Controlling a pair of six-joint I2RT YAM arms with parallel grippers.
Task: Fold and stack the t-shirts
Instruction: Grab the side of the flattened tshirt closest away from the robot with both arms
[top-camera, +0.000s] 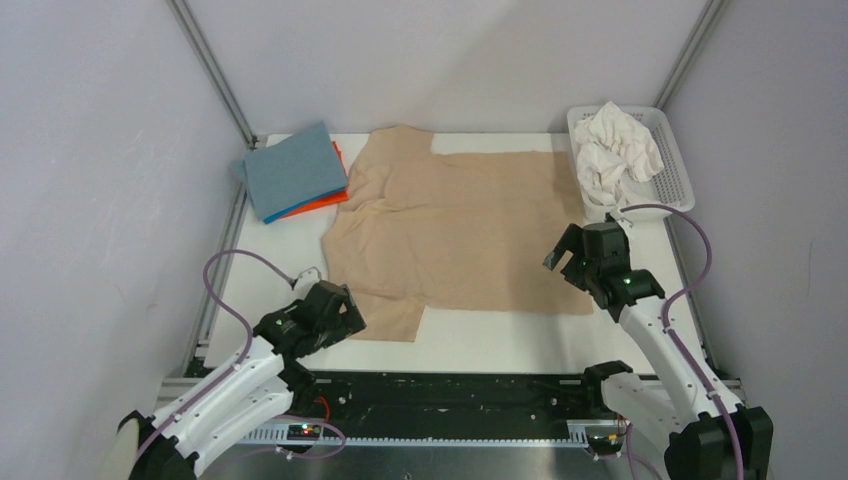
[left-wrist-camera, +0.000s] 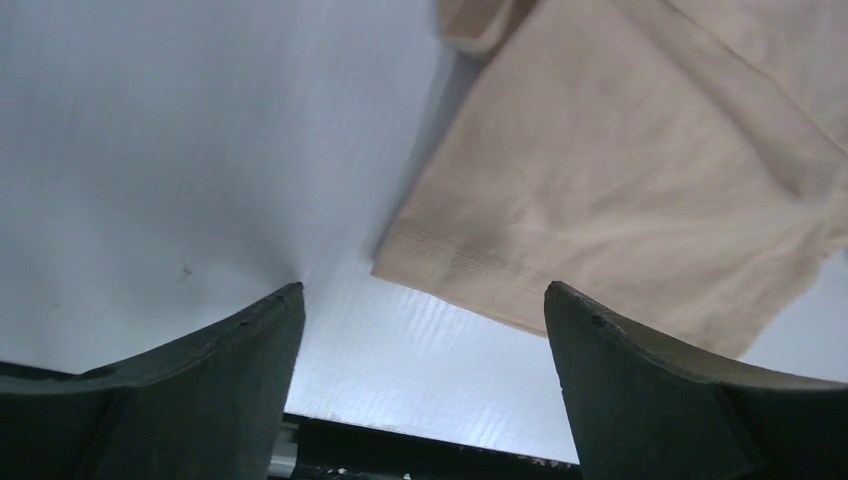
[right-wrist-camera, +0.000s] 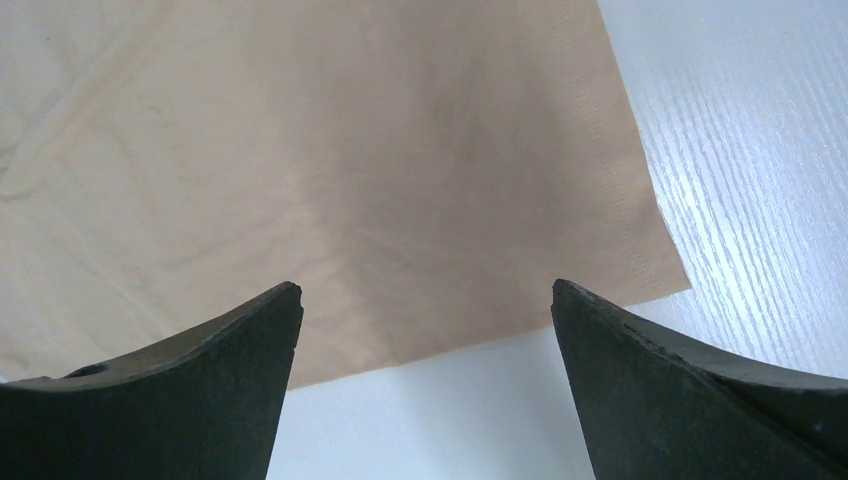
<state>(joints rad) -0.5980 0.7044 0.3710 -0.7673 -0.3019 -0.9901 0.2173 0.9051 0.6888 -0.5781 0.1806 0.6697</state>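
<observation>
My left gripper needs to go down, open, onto the cuff corner of the tan-beige t-shirt's near sleeve (top-camera: 359, 334) (left-wrist-camera: 398, 262), because that corner is flat between its spread fingers.
The tan-beige t-shirt (top-camera: 460, 225) lies spread flat across the middle of the table. A folded stack of a grey-blue shirt (top-camera: 290, 168) over a bright blue and an orange one (top-camera: 325, 202) sits at the back left. A crumpled white shirt (top-camera: 618, 152) lies in the basket. My left gripper (top-camera: 345, 312) is open and empty, just above the shirt's near left sleeve (left-wrist-camera: 620, 190). My right gripper (top-camera: 568, 255) is open and empty, above the shirt's near right hem corner (right-wrist-camera: 640, 260).
The white slotted basket (top-camera: 672, 165) stands at the back right. Bare white table (top-camera: 500, 345) runs along the near edge in front of the shirt. Grey walls and metal frame posts enclose the table on three sides.
</observation>
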